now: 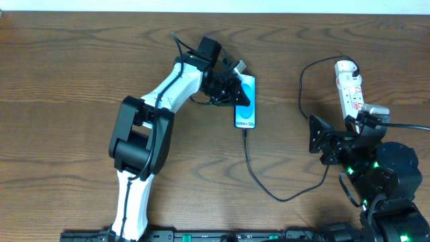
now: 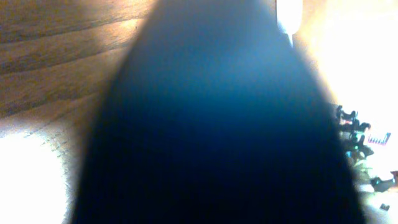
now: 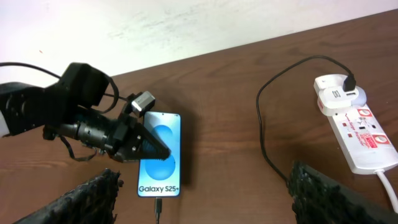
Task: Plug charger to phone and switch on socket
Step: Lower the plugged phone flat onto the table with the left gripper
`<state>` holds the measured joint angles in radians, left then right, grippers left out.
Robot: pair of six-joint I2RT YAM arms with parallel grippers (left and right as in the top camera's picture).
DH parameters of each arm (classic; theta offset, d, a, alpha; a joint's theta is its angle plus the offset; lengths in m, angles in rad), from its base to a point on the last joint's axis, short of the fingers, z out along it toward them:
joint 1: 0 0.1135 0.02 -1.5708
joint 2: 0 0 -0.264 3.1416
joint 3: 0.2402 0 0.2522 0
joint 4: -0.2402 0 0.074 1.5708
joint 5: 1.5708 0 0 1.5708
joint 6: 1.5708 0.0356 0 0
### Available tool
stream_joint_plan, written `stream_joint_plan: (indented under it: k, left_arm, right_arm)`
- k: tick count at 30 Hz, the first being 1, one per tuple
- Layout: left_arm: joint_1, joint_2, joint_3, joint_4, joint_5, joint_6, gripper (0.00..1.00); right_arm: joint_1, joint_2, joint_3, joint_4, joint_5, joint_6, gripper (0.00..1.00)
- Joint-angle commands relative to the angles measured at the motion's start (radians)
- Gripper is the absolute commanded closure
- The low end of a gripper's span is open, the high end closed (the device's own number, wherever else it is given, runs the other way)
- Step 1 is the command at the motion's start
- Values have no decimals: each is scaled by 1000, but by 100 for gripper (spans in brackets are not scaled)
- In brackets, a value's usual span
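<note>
I will next lower the phone in my left gripper, slightly back toward my base, and release its side, because the phone is still held above the tabletop (image 1: 252, 136).
The phone (image 1: 246, 111) is held above the table's middle back, with its blue screen up. It also shows in the right wrist view (image 3: 161, 163). The left gripper (image 1: 235, 91) holds the phone's side with its fingers closed on it. The left wrist view shows mostly a dark blue blur. The charger cable (image 1: 269, 191) has its small tip at the phone's bottom edge (image 3: 158, 204). It loops right and up to a black plug (image 3: 349, 82) in the white socket strip (image 1: 351, 91). The right gripper (image 1: 324, 142) is open wide and empty, left of the strip's near end.
The socket strip's white lead (image 3: 385, 186) runs toward the right arm. The left arm (image 1: 144, 134) stretches across the left middle of the wooden table (image 1: 60, 81). The right arm (image 1: 390, 181) fills the front right corner.
</note>
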<state>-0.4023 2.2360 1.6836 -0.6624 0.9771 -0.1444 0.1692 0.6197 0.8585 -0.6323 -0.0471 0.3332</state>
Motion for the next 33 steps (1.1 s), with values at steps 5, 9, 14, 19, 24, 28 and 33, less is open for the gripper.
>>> stream_joint_plan:
  k: [5, 9, 14, 19, 24, 28, 33]
  left_arm:
    - [-2, 82, 23, -6, 23, 99, 93]
    - [-2, 97, 23, -2, 29, 100, 93]
    - [-21, 99, 22, 27, 16, 148, 92]
    - [-59, 99, 20, 27, -107, 144, 92]
    - [-81, 99, 20, 27, -118, 140, 92]
    - [-81, 99, 20, 23, -119, 136, 83]
    - [-81, 99, 20, 22, -119, 101, 83]
  right_arm:
    - [-6, 2, 11, 8, 11, 11, 16]
    - [-6, 3, 11, 12, 12, 29, 16]
    - [-5, 52, 11, 44, 11, 106, 17]
    - [-5, 122, 11, 84, 11, 183, 17]
    - [-5, 166, 11, 132, 11, 198, 18]
    - [-5, 170, 11, 136, 11, 198, 17]
    - [-5, 173, 11, 138, 11, 198, 17]
